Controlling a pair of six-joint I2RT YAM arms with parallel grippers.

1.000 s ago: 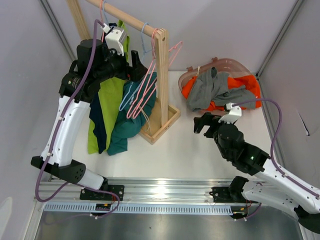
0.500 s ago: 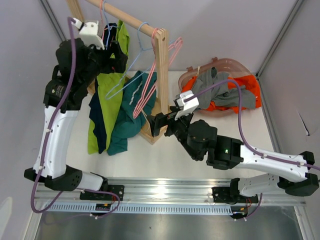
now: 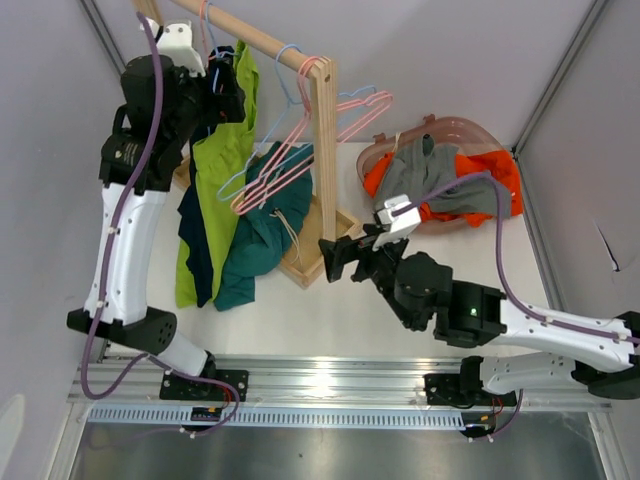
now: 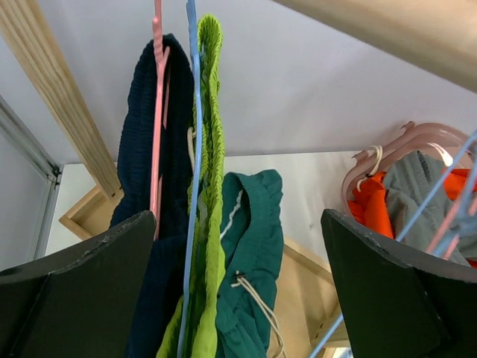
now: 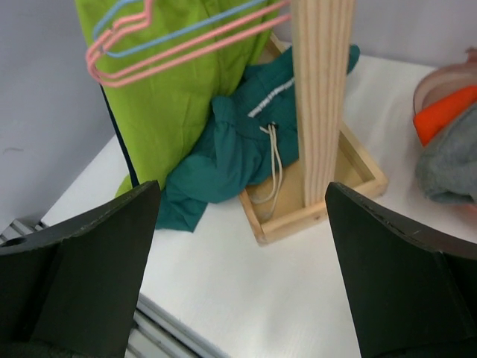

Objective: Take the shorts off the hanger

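My left gripper should next move gently outward onto the light-blue hanger's near arm (image 3: 215, 76), which is between its open fingers, because the green shorts (image 3: 225, 170) hang from that arm.
Lime green shorts (image 3: 225, 170) hang from a blue hanger (image 4: 195, 149) on the wooden rail (image 3: 265, 42). Beside them, dark navy shorts (image 4: 141, 149) hang on a pink hanger (image 4: 156, 112). Teal shorts (image 3: 262, 240) lie slumped against the rack's base, off any hanger. My left gripper (image 3: 224, 86) is open, high by the rail, facing the tops of the navy and green shorts (image 4: 210, 112) and holding nothing. My right gripper (image 3: 336, 258) is open, well above the table just right of the rack post (image 5: 320, 97), with the teal shorts (image 5: 238, 149) ahead of it.
Empty pink and blue hangers (image 3: 300, 150) dangle from the rail's right end. A pink basket (image 3: 470, 132) at the back right holds orange shorts (image 3: 497, 170) and grey shorts (image 3: 430, 175). The rack's wooden base frame (image 5: 313, 212) sits on the white table.
My right arm swung from the basket left to the rack base. My left gripper rose only a little, already up by the rail. The empty hangers swung outward.
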